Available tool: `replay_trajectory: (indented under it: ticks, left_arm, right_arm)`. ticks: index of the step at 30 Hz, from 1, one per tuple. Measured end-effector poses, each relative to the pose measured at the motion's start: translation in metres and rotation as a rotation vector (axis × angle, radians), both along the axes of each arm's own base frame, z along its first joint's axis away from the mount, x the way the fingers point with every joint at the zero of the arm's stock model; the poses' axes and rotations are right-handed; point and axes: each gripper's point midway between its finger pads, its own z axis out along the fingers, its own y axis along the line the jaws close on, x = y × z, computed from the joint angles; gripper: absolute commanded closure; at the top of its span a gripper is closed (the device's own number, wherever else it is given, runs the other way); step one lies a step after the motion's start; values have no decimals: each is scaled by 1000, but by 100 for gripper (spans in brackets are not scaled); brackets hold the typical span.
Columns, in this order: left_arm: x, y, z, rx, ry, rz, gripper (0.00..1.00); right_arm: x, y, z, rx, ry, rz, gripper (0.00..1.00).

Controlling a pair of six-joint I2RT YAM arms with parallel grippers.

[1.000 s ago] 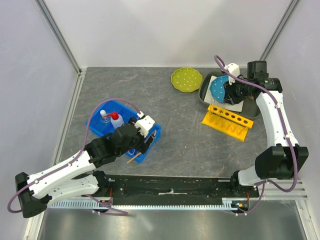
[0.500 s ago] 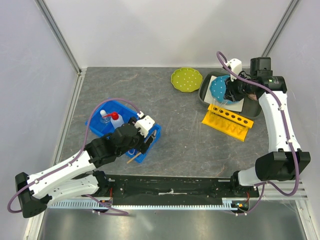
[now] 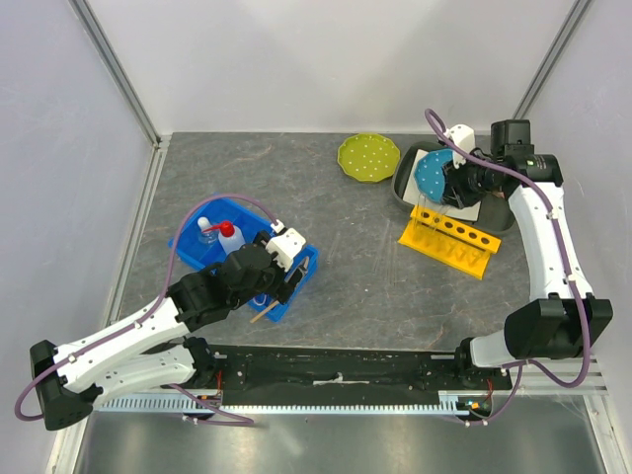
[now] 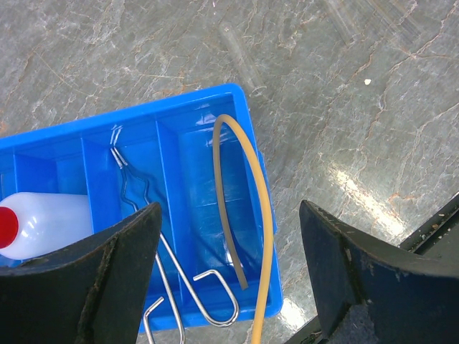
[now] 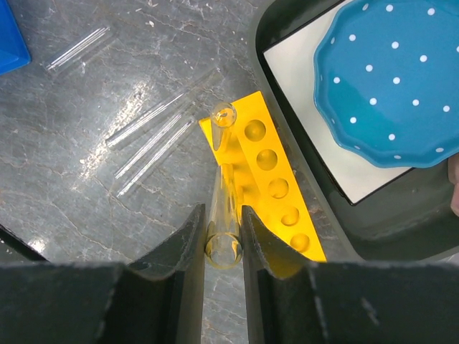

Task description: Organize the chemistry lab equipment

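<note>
My right gripper should next lower the clear glass tube (image 5: 224, 215) and let it go. The tube hangs upright over the yellow rack, and there is open space there beside the standing tube.
A blue divided tray (image 3: 197, 259) holds a squeeze bottle with a red cap (image 3: 229, 235) and a tiny stoppered flask (image 3: 205, 229). In the left wrist view the tray (image 4: 179, 118) holds the bottle (image 4: 43, 222), wire tongs (image 4: 143, 208) and a tan rubber tube (image 4: 251, 215) that hangs over the tray's rim. My left gripper (image 4: 229, 265) is open and empty above the tray. My right gripper (image 5: 224, 240) is shut on a clear glass tube (image 5: 224, 215), held above the yellow rack (image 5: 276, 186). One tube (image 5: 224, 118) stands in the rack's end hole. Loose glass tubes (image 5: 150, 143) lie beside the rack.
A green dotted plate (image 3: 367, 156) lies at the back. A blue dotted plate (image 5: 394, 79) sits on a white sheet in a dark tray (image 3: 405, 193) just behind the rack (image 3: 451, 240). Another glass tube (image 5: 75, 49) lies further left on the table.
My right wrist has moved only slightly and is still over the rack with the tube. The left arm has not moved.
</note>
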Motion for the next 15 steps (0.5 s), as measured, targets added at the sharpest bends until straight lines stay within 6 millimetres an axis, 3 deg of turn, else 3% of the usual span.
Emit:
replay_trajectory:
  ticks: [15]
  left_arm:
    - [0, 0, 0, 0, 0, 0, 16]
  right_arm:
    - [-1, -5, -9, -28, 15, -9, 83]
